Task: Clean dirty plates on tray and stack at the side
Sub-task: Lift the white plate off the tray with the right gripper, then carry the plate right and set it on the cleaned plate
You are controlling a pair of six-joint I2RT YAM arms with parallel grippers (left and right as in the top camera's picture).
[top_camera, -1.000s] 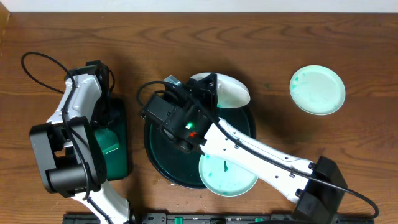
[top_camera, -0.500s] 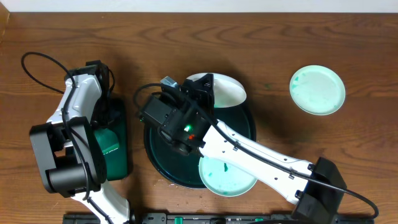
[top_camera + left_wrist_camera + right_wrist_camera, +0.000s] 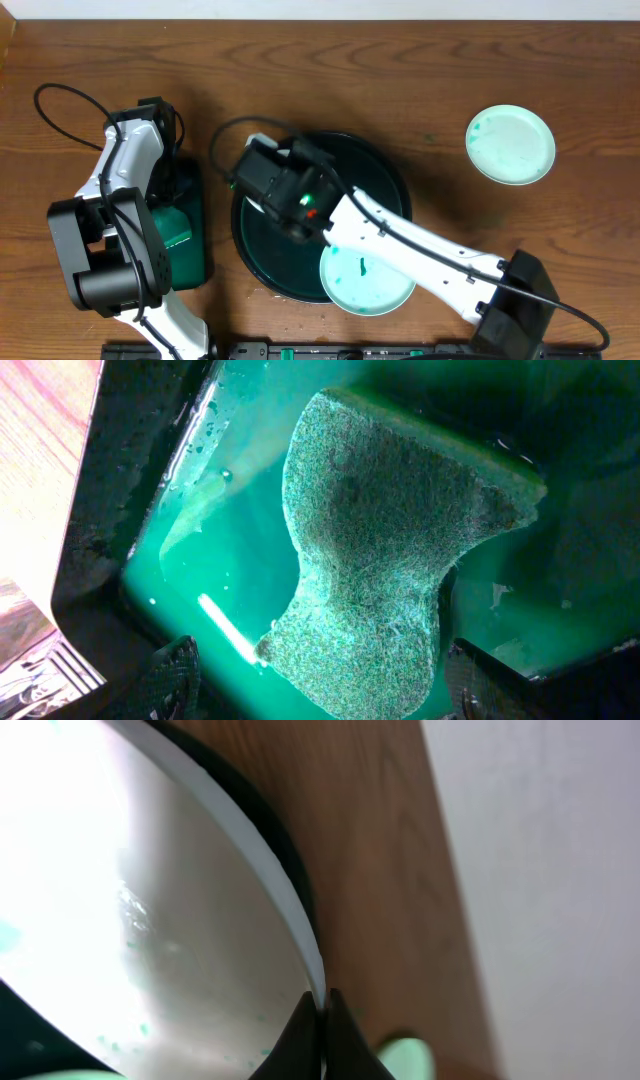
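Note:
The right gripper moves toward the right in the overhead view next, then down onto the third plate [image 3: 510, 145] to release the rim, since that plate lies aside.
My right gripper [image 3: 322, 1010] is shut on the rim of a white plate [image 3: 150, 920] with faint teal specks, tilted over the round dark tray [image 3: 385, 180]. In the overhead view that plate is hidden under my right wrist [image 3: 285, 185]. A second plate [image 3: 365, 282], smeared teal, lies at the tray's front edge, partly under my right arm. A third teal-smeared plate [image 3: 511, 145] lies on the table at the far right. My left gripper [image 3: 330, 695] is open, its fingers either side of a speckled green sponge [image 3: 390, 540].
The sponge lies in green liquid in a small rectangular green tray [image 3: 190, 250] to the left of the round tray. A black cable [image 3: 70, 95] loops at the back left. The table is brown wood [image 3: 450, 70].
My right gripper has moved left over the tray and turned the plate. The plate showed white at the tray's back edge and is now hidden under the wrist. The left arm has not moved.

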